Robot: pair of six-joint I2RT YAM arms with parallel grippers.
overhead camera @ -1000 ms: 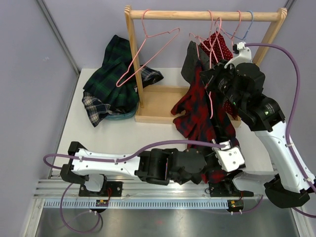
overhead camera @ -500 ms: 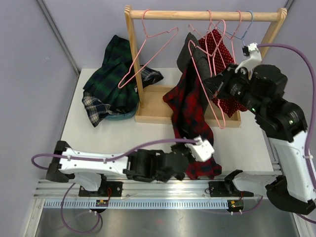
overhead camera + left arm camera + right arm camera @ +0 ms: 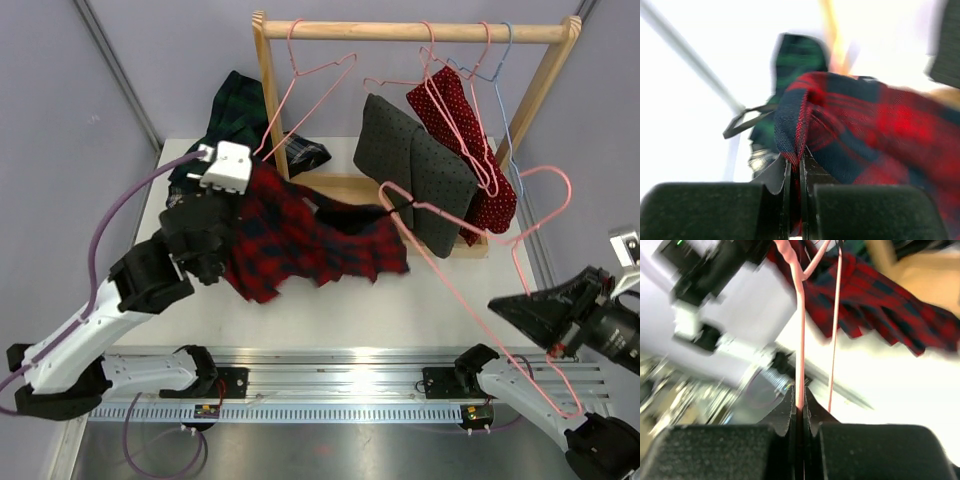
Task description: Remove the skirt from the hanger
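The robot's left gripper will next pull the skirt [image 3: 300,235] clear of the hanger's tip and outward over the green plaid pile, to release it.
The red and navy plaid skirt [image 3: 300,235] is stretched in the air over the left half of the table. My left gripper [image 3: 232,225] is shut on its edge, and in the left wrist view the folded hem [image 3: 795,125] is pinched in the gripper [image 3: 801,165]. My right gripper [image 3: 512,308], at the near right, is shut on the wire of the pink hanger [image 3: 455,265]. The right wrist view shows that wire [image 3: 800,340] running up from the gripper [image 3: 800,402] in front of the skirt [image 3: 875,300]. The skirt's right end lies near the hanger's far tip; I cannot tell whether they touch.
The wooden rack [image 3: 400,30] stands at the back with an empty pink hanger [image 3: 300,100], a grey dotted garment [image 3: 415,170], a red dotted garment [image 3: 465,130] and a blue hanger [image 3: 505,60]. A green plaid pile [image 3: 235,110] lies at the back left.
My left gripper swung the skirt from the near middle up to the left. My right gripper pulled the pink hanger away from the rack to the near right.
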